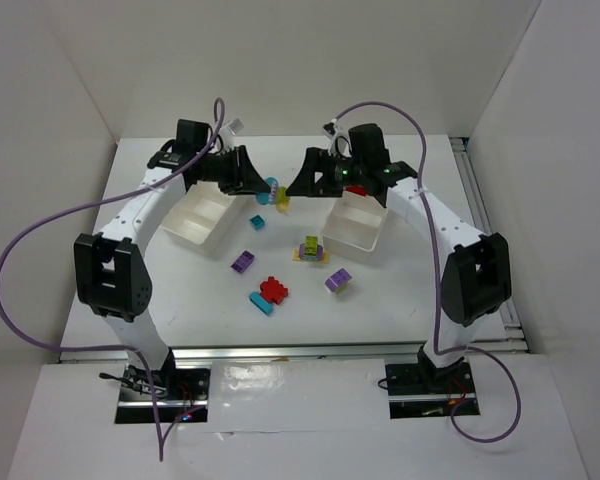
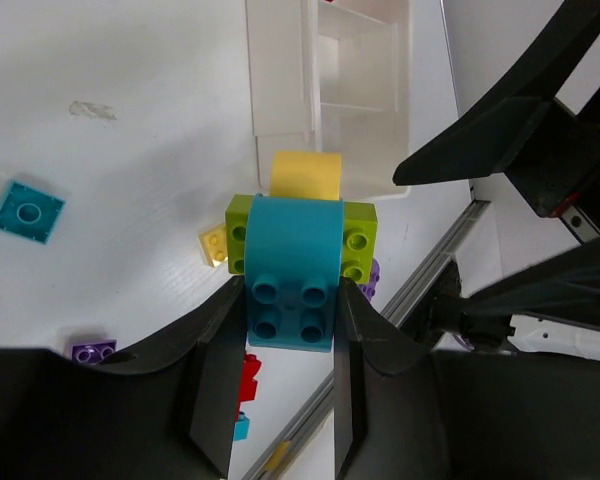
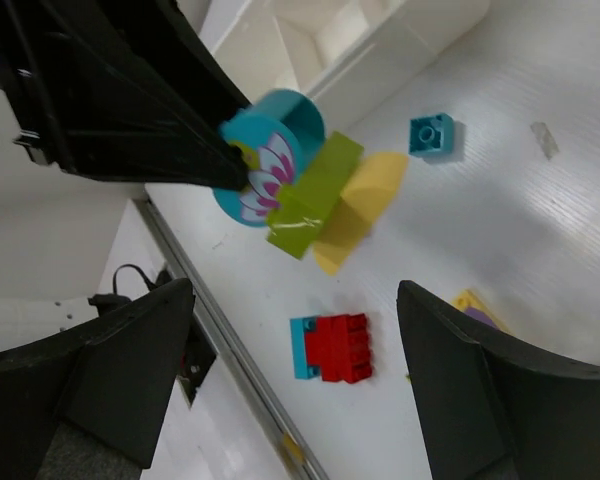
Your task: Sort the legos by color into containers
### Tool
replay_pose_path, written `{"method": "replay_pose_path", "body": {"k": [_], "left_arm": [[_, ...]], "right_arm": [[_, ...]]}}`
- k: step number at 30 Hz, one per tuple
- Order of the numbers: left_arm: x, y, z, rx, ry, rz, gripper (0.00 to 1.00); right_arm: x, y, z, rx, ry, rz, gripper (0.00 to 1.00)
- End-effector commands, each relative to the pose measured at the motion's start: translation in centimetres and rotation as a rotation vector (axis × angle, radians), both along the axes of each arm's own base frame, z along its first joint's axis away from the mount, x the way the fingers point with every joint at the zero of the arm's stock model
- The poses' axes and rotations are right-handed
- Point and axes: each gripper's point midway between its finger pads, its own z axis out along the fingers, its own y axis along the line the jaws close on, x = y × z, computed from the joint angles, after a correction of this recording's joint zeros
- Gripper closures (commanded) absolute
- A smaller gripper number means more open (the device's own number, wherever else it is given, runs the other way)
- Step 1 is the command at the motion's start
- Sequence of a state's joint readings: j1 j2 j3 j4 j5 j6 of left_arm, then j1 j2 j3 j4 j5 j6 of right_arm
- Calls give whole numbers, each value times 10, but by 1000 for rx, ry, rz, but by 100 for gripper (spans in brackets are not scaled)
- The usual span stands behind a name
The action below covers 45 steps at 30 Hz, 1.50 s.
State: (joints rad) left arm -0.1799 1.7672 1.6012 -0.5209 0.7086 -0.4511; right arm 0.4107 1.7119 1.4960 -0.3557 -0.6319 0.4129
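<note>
The other tray holds red, so the left gripper will next move away from the right gripper and release the cyan brick over the empty tray's far end.
A cluster of legos hangs above the table between the two containers: a cyan rounded brick [image 2: 292,270], a lime green brick [image 2: 360,240] and a yellow brick [image 2: 305,175]. My left gripper [image 2: 290,300] is shut on the cyan brick. In the top view the left gripper [image 1: 264,188] holds the cluster [image 1: 275,193] in mid-air. My right gripper [image 1: 298,185] faces it from the right, open, a short way off. In the right wrist view the cluster [image 3: 315,195] floats beyond the right gripper [image 3: 295,300], whose jaws stand wide with nothing between them.
White trays sit at left [image 1: 205,222] and right [image 1: 358,225]. Loose on the table lie a cyan brick [image 1: 257,221], a purple brick [image 1: 243,262], a red and cyan cluster [image 1: 271,293], a purple and yellow piece [image 1: 338,281] and a lime-topped cluster [image 1: 311,248].
</note>
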Motion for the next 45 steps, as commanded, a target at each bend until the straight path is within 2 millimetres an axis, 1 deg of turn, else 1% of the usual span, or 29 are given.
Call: {"method": "replay_pose_path", "body": {"k": [1,2,3,5,6,8,9,11,12,14,16,17,18,22,23,28,29,30,31,32,33,34,35,36,37,39,41,42,45], "left_arm": [[-8,-6,32,-48,-85,-6,100],[-8,-7,27,-53,-75,0,100],[-10,-8,33,-66,-90,-13,100],[-12,-11,37,-89,-90,-32,100],[-15,-11,41,-116,-74,-43,100],[-15,-7,46,-159,-68,-51,100],[-16,-5,56,-209,-72,-75,100],[-21,-4,66,-284,-48,-121,100],[-18,-1,70,-306,-69,-131,100],[-17,-1,67,-342,-48,-154,100],[-24,-3,64,-381,-6,-180,100],[-19,-1,62,-392,-20,-180,100],[-20,-1,62,-403,-17,-186,100],[-19,-2,62,-421,-12,-187,100],[-17,-2,54,-408,1,-172,100],[-8,7,28,-296,53,-65,100],[-1,15,13,-246,87,-4,100],[6,20,4,-205,110,44,100],[10,26,-6,-154,137,97,100],[16,40,-14,-56,145,177,100],[21,49,-19,4,151,241,100],[27,60,-21,65,142,295,100],[31,70,-20,111,126,347,100],[40,90,-23,204,111,447,100],[42,99,-18,240,88,493,100],[53,123,-16,327,70,619,100],[63,133,-28,371,90,671,100],[70,144,-27,394,88,718,100],[87,150,-42,423,107,751,100]], "right_arm": [[6,29,20,99,-39,14,10],[10,30,19,98,-32,-2,8],[11,35,16,91,-31,-2,5],[15,36,20,102,-48,-16,5],[16,34,14,100,-20,-39,5],[17,30,15,131,-28,-42,5],[14,24,12,146,-12,-56,5],[15,17,24,210,-34,-49,7],[9,13,22,228,-29,-44,7],[4,12,37,292,-70,-7,9],[0,11,42,333,-63,13,9],[-5,12,41,348,-55,37,9],[-6,13,49,370,-82,53,10],[-6,11,49,399,-65,45,11],[-4,11,41,386,-53,44,11],[9,12,24,256,-50,-17,12],[12,9,23,225,-78,-21,12],[25,6,25,191,-105,-71,14],[24,4,11,131,-57,-94,17],[29,-1,10,79,-91,-112,17],[34,-3,17,48,-113,-140,17],[44,-18,5,-33,-100,-235,17],[47,-25,5,-58,-103,-277,17],[49,-34,9,-89,-125,-321,17],[57,-49,8,-139,-142,-412,17],[61,-64,7,-175,-142,-473,17],[63,-77,7,-209,-151,-514,17],[67,-84,7,-215,-153,-536,17],[65,-90,7,-230,-149,-539,17]]}}
